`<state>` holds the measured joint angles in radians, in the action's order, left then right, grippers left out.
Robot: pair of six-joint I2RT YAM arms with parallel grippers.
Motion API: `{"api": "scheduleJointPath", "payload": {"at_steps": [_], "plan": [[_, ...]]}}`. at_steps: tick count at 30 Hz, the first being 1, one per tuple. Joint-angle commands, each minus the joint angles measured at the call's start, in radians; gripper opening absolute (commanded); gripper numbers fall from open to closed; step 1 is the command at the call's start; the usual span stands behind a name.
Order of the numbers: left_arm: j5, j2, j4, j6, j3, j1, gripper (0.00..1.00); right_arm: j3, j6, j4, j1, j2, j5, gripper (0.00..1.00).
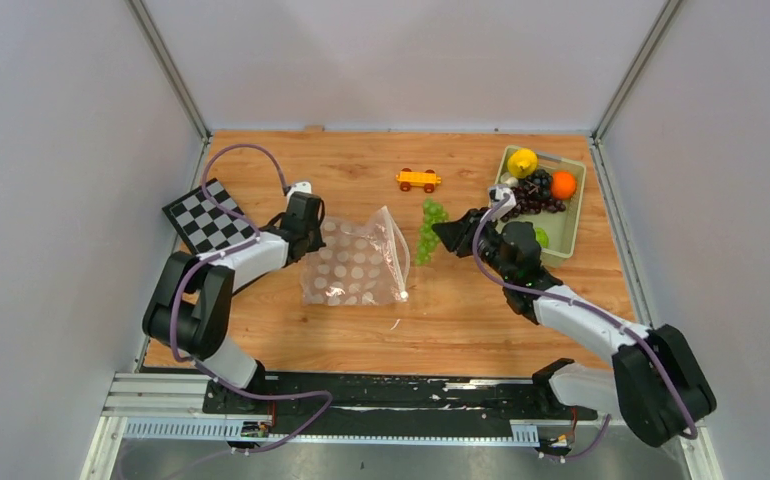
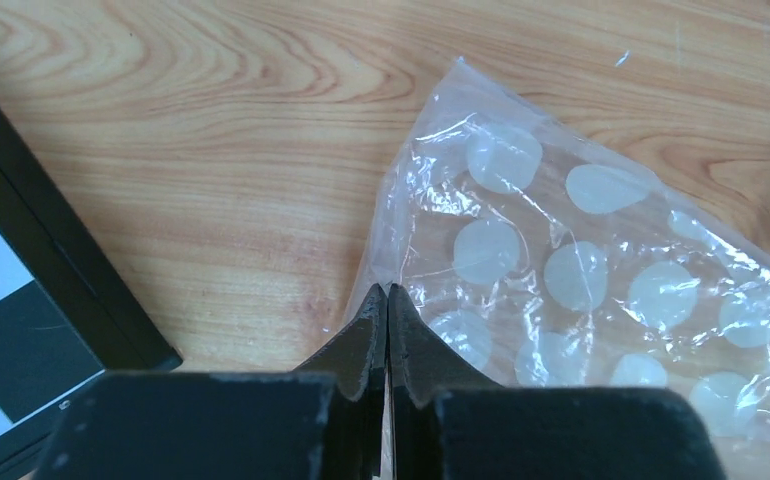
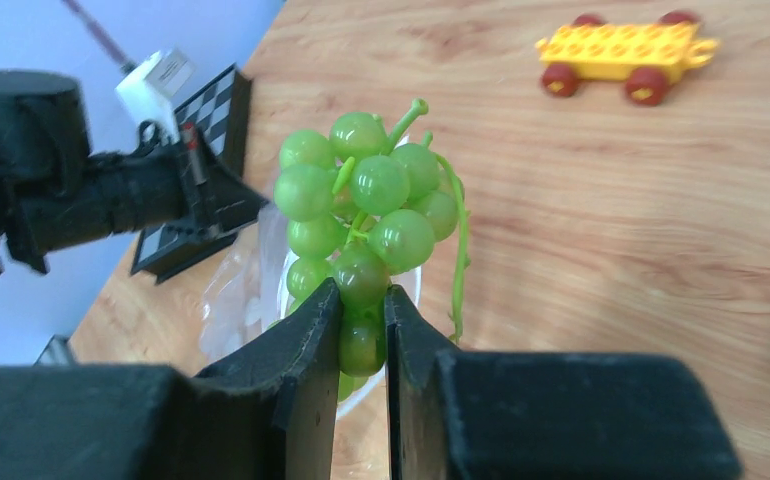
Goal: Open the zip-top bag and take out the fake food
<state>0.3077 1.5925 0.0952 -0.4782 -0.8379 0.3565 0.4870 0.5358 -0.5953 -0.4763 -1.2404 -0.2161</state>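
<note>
My right gripper swings away from the bag next, turning outward over the tray, then lowers beside the dark grapes, where the tray is open.
The zip-top bag [image 1: 356, 265], clear with whitish dots, lies on the wooden table, its white zip strip along the right edge. My left gripper [image 1: 313, 242] is shut at the bag's upper-left edge; in the left wrist view the fingertips [image 2: 388, 290] pinch the film of the bag [image 2: 581, 270]. My right gripper [image 1: 441, 233] is shut on a green grape bunch [image 1: 429, 228] just right of the bag. In the right wrist view the fingers [image 3: 363, 292] clamp the lower grapes [image 3: 376, 185], held above the bag [image 3: 231, 290]. A lemon [image 1: 522, 161], orange ball [image 1: 563, 185], dark grapes [image 1: 536, 193] and white mushroom [image 1: 507, 181] lie in the tray.
A pale green tray [image 1: 566, 225] stands at the back right, behind my right arm. An orange-yellow toy car [image 1: 417, 179] sits behind the bag, also in the right wrist view [image 3: 626, 50]. A checkerboard [image 1: 206, 215] lies left of my left arm. White walls enclose the table.
</note>
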Motion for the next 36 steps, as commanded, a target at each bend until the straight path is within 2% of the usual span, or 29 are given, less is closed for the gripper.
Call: {"api": "scheduleJointPath", "payload": {"at_steps": [1,5,11,13,17,21,23,29,34,36], "plan": [[0.005,-0.108,0.019,0.040,-0.040,-0.004,0.07,0.091,-0.083,0.268,0.004,0.123,0.204,0.00],[0.023,-0.207,0.073,0.075,-0.053,-0.005,0.17,0.166,-0.131,0.451,0.004,0.203,0.382,0.00],[0.028,-0.405,0.191,0.104,-0.075,-0.005,0.58,0.265,-0.192,0.661,0.007,0.232,0.725,0.00],[0.024,-0.485,0.217,0.095,-0.070,-0.005,0.68,0.277,-0.206,0.676,0.018,0.229,0.840,0.00],[0.026,-0.657,0.296,0.082,-0.064,-0.005,0.84,0.320,-0.188,0.707,0.092,0.179,0.910,0.00],[0.062,-0.828,0.404,0.111,-0.073,-0.005,0.96,0.380,-0.127,0.740,0.188,0.088,0.959,0.00],[0.098,-0.913,0.461,0.135,-0.089,-0.005,1.00,0.410,-0.075,0.762,0.229,0.037,0.990,0.00],[0.187,-1.158,0.555,0.231,-0.115,-0.005,1.00,0.563,0.156,0.915,0.310,-0.178,1.117,0.02],[0.275,-1.318,0.502,0.291,-0.001,-0.005,1.00,0.701,0.299,1.064,0.353,-0.372,1.155,0.06],[0.284,-1.360,0.486,0.288,0.049,-0.005,1.00,0.742,0.313,1.081,0.367,-0.423,1.148,0.13]]}}
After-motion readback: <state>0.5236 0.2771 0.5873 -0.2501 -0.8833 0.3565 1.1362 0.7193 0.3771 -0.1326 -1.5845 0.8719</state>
